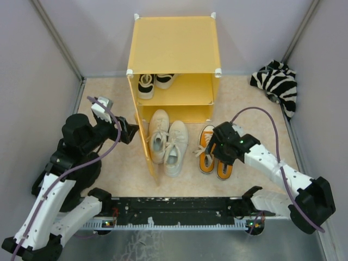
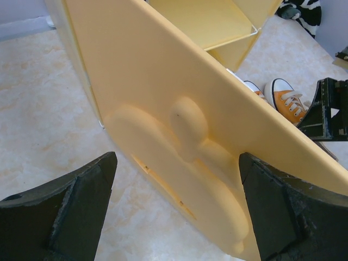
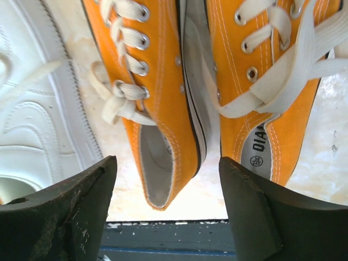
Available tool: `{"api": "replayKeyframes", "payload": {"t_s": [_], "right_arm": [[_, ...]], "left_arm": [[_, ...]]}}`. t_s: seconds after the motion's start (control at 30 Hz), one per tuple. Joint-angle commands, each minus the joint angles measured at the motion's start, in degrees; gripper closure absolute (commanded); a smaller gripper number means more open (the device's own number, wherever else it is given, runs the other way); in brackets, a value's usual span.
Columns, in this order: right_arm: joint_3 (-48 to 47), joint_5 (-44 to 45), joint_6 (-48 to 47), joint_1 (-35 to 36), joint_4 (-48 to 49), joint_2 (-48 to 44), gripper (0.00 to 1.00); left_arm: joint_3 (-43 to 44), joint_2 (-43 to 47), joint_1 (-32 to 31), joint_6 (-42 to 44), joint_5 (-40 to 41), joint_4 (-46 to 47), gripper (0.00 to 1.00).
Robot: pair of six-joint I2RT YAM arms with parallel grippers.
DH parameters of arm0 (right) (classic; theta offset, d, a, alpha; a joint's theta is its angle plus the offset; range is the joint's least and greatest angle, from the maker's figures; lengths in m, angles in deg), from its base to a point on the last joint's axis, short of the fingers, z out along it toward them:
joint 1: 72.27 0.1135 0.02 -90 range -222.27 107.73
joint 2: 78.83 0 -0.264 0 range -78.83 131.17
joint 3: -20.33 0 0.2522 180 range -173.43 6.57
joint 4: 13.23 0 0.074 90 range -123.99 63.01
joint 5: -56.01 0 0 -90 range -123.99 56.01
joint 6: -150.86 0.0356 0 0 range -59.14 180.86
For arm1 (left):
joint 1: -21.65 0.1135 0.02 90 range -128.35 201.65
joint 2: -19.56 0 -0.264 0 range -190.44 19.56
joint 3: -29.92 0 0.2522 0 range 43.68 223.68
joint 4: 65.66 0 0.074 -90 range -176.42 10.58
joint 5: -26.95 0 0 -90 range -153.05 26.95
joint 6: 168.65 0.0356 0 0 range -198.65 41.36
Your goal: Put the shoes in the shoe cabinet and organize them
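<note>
I need to lower my right gripper next, shifting it right in the wrist view, and put a finger into each orange shoe's opening around their inner sides, since the shoes lie side by side.
The yellow shoe cabinet (image 1: 174, 46) stands at the back with its door (image 1: 144, 136) swung open toward me. A black pair (image 1: 155, 82) sits on its upper shelf. The off-white pair (image 1: 167, 140) lies toes-in at the mouth of the lower compartment. To its right lies the orange pair (image 1: 209, 142) on the floor. My right gripper (image 1: 216, 154) hovers open over the orange shoes. In the right wrist view its fingers (image 3: 70, 212) straddle the left orange shoe's heel (image 3: 160, 163) without touching it. My left gripper (image 2: 176, 217) is open, facing the door's embossed outer face (image 2: 179, 125).
A zebra-striped fabric bundle (image 1: 278, 84) lies at the back right by the wall. Grey walls close in the floor on both sides. A black rail (image 1: 174, 209) runs along the near edge between the arm bases.
</note>
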Motion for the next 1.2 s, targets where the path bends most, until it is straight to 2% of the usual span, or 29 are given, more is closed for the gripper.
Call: {"api": "replayKeyframes", "payload": {"t_s": [0.0, 0.17, 0.37, 0.67, 0.93, 1.17], "right_arm": [[-7.21, 3.74, -3.75, 0.30, -4.82, 1.57, 0.23], [-8.62, 4.37, -4.75, 0.30, -7.88, 2.16, 0.23], [-5.41, 4.69, -3.11, 0.30, -10.32, 0.50, 0.23], [-1.86, 2.99, -3.02, 0.30, -6.48, 2.63, 0.23], [2.83, 1.13, -2.10, 0.30, 3.55, 4.96, 0.23], [6.12, 3.95, -2.69, 0.57, 9.29, 8.35, 0.35]], "left_arm": [[-0.80, 1.00, -0.17, -0.25, -0.50, 1.52, 0.01], [-1.42, 1.15, -0.24, -0.44, -0.62, 1.78, 0.01], [-2.19, 1.21, -0.23, -0.25, -0.36, 1.88, 0.01], [-2.86, 1.42, -0.22, -0.40, -0.39, 2.24, 0.01], [-3.23, 1.23, -0.24, -0.24, -0.34, 2.05, 0.01], [-3.47, 0.54, -0.20, -0.07, -0.51, 2.19, 0.01]]}}
